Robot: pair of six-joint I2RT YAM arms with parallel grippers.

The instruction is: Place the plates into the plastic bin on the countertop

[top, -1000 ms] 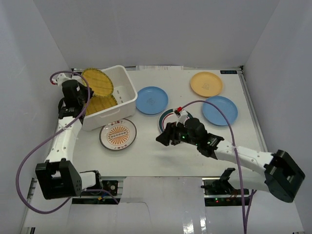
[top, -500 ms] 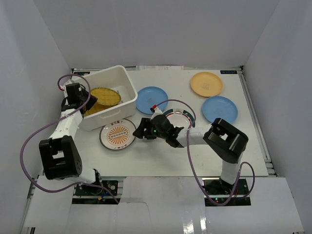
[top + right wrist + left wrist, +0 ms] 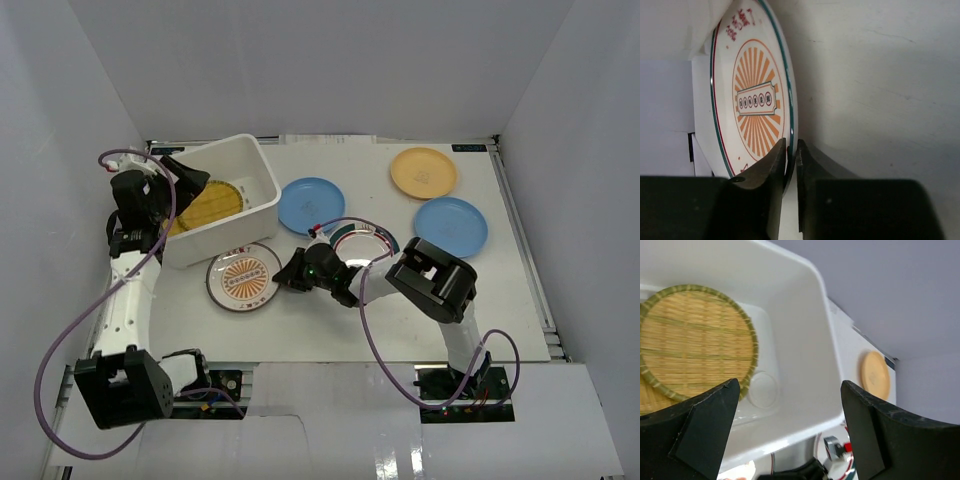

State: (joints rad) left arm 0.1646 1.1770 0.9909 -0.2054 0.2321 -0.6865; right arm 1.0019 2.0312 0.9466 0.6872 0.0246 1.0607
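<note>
The white plate will be lifted by my right gripper next, carried outward and over the open white bin (image 3: 255, 195), and the plate's rim will be released there, since the bin holds plates.
The white plastic bin (image 3: 255, 195) stands at the back left of the countertop (image 3: 330, 320). A yellow woven plate (image 3: 207, 203) lies flat inside it, at the left of the left wrist view (image 3: 695, 342). My left gripper (image 3: 190, 178) hovers open over the bin's left end (image 3: 790, 435) and holds nothing. The white plate with the orange pattern (image 3: 243, 277) lies in front of the bin. My right gripper (image 3: 291, 272) is shut on that plate's right rim (image 3: 791, 150), the pattern (image 3: 755, 100) showing close up.
A blue plate (image 3: 310, 205) lies right of the bin, and a green-rimmed white plate (image 3: 368, 240) is partly under my right arm. Another blue plate (image 3: 450, 226) and an orange-tan plate (image 3: 423, 172) sit at the back right (image 3: 875, 375). White walls enclose the table.
My left gripper opened and the woven plate it held now lies in the bin. My right arm reached left to the patterned plate and shut on its rim.
</note>
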